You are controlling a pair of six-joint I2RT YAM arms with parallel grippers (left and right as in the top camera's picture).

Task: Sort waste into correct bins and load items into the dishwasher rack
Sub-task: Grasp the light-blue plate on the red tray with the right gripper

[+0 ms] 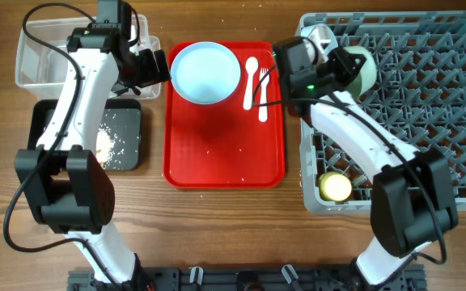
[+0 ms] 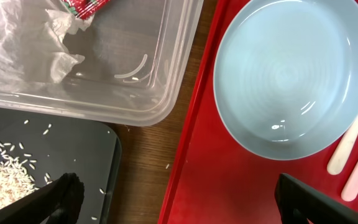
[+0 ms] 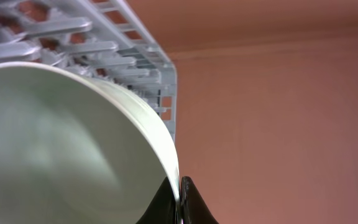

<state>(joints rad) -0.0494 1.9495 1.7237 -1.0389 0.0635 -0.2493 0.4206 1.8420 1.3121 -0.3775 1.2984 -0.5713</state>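
Observation:
My right gripper moves to the left in the overhead view and down onto the rack's wires (image 3: 20,51) next, then releases. They stand empty beside the pale corner dish.
A pale blue plate (image 1: 206,71) (image 2: 291,68) lies at the back of the red tray (image 1: 225,153), with a white spoon (image 1: 252,77) and fork (image 1: 263,95) beside it. My left gripper (image 1: 148,69) (image 2: 182,199) is open and empty, over the gap between the clear tub (image 1: 35,65) (image 2: 166,81) and the red tray. The tub holds the napkin (image 2: 23,43) and the red wrapper (image 2: 82,6). Food scraps (image 1: 103,144) (image 2: 5,177) lie in the black tray (image 1: 128,121). My right gripper (image 1: 338,69) (image 3: 179,193) is shut on the rim of a pale bowl (image 1: 362,69) (image 3: 61,143) above the rack (image 1: 427,121).
A yellow cup (image 1: 336,187) sits at the rack's front left. Another pale dish (image 1: 318,36) shows at the rack's back left corner. A few loose grains lie on the wood between the black tray and the red tray (image 2: 185,155).

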